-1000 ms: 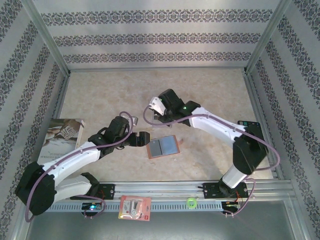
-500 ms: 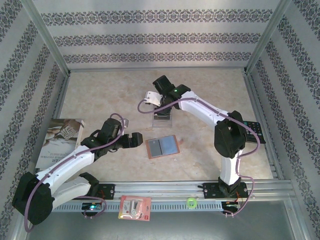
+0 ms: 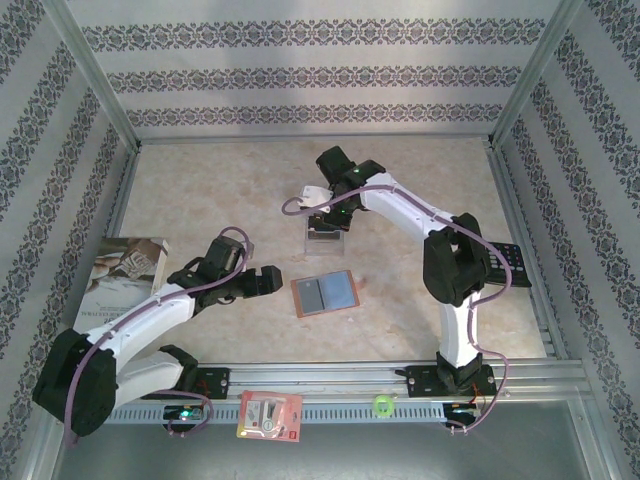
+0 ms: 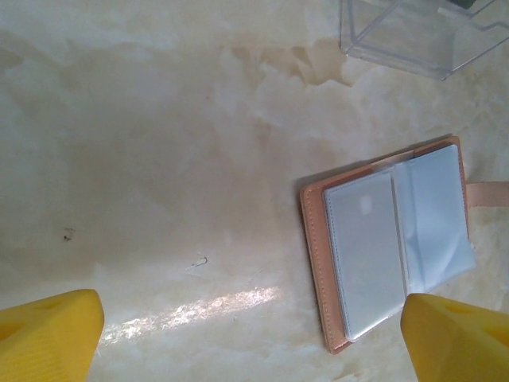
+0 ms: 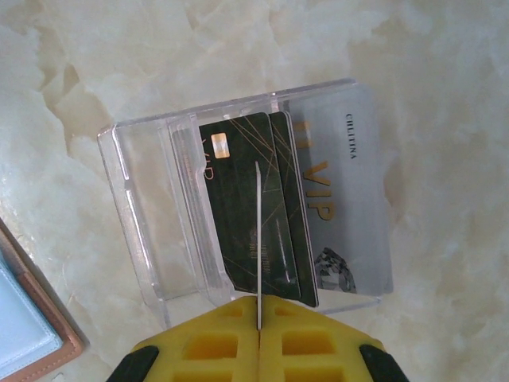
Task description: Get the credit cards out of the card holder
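Observation:
My right gripper is holding the pale card. It will lower the card into the clear plastic box (image 3: 325, 238) (image 5: 246, 207) beside the dark cards and let go of it.
The reddish-brown card holder (image 3: 324, 293) lies open on the table, its grey-blue inner panel (image 4: 366, 255) facing up. My left gripper (image 3: 272, 281) is open just left of it, with its yellow fingertips (image 4: 48, 334) apart and nothing between them. My right gripper (image 5: 259, 312) is shut on a credit card (image 5: 258, 231), seen edge-on as a thin pale line. It holds the card over a clear plastic box (image 3: 325, 238). In that box stand two dark cards (image 5: 238, 207) and a silvery VIP card (image 5: 346, 199).
A printed magazine (image 3: 120, 275) lies at the left, and a black calculator (image 3: 505, 262) sits at the right under the right arm. A red-and-white packet (image 3: 269, 414) and a green ring (image 3: 382, 404) rest on the near rail. Patterned walls close off three sides.
The right gripper has carried the card slightly back, staying above the clear box. The left gripper has drawn slightly left, away from the holder.

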